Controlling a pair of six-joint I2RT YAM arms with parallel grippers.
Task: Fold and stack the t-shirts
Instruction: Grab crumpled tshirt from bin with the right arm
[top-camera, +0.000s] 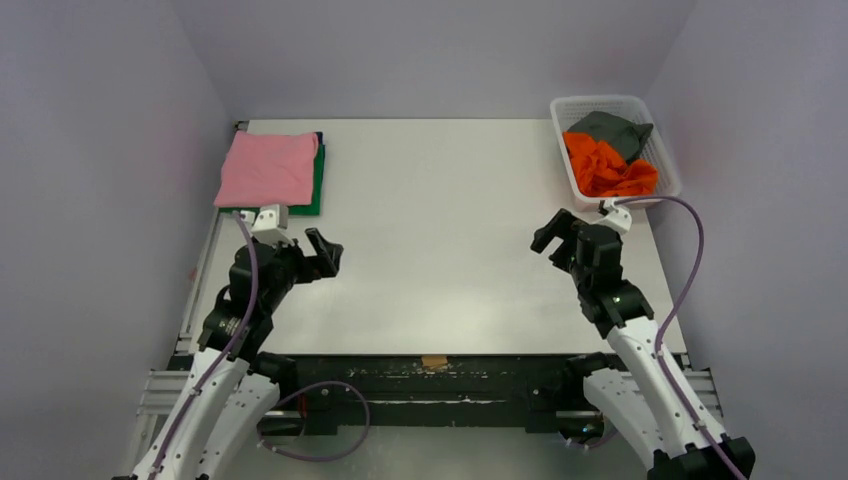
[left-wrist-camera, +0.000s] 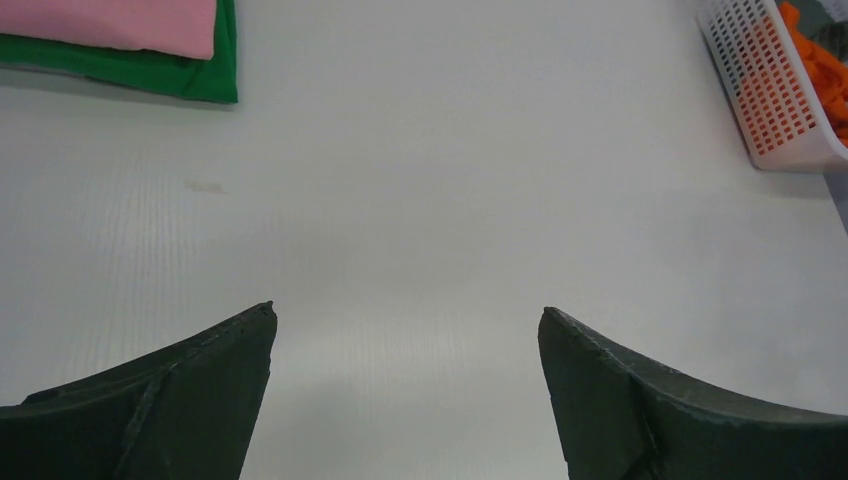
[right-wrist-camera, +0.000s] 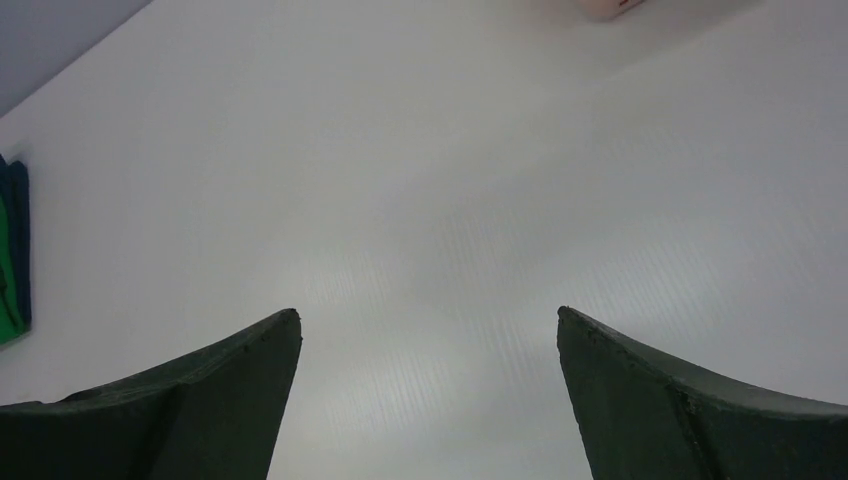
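The robot's right gripper needs to rise over the basket's side next and come down onto the orange t-shirt (top-camera: 605, 168), which lies outward of that gripper and overlaps the grey t-shirt.
A folded pink t-shirt (top-camera: 268, 168) lies on a folded green t-shirt (top-camera: 317, 186) at the table's far left; both show in the left wrist view, pink (left-wrist-camera: 120, 22) over green (left-wrist-camera: 150, 72). A crumpled bright orange t-shirt (top-camera: 605, 168) and a dark grey t-shirt (top-camera: 615, 132) lie in the white mesh basket (top-camera: 600, 103) at the far right. My left gripper (top-camera: 325, 252) (left-wrist-camera: 407, 318) is open and empty over bare table, near the stack. My right gripper (top-camera: 556, 235) (right-wrist-camera: 428, 315) is open and empty, in front of the basket.
The basket's wall (left-wrist-camera: 770, 90) with orange cloth (left-wrist-camera: 822, 70) shows at the top right of the left wrist view. The green t-shirt's edge (right-wrist-camera: 8, 270) with a dark blue strip (right-wrist-camera: 21, 240) beside it shows at the left of the right wrist view.
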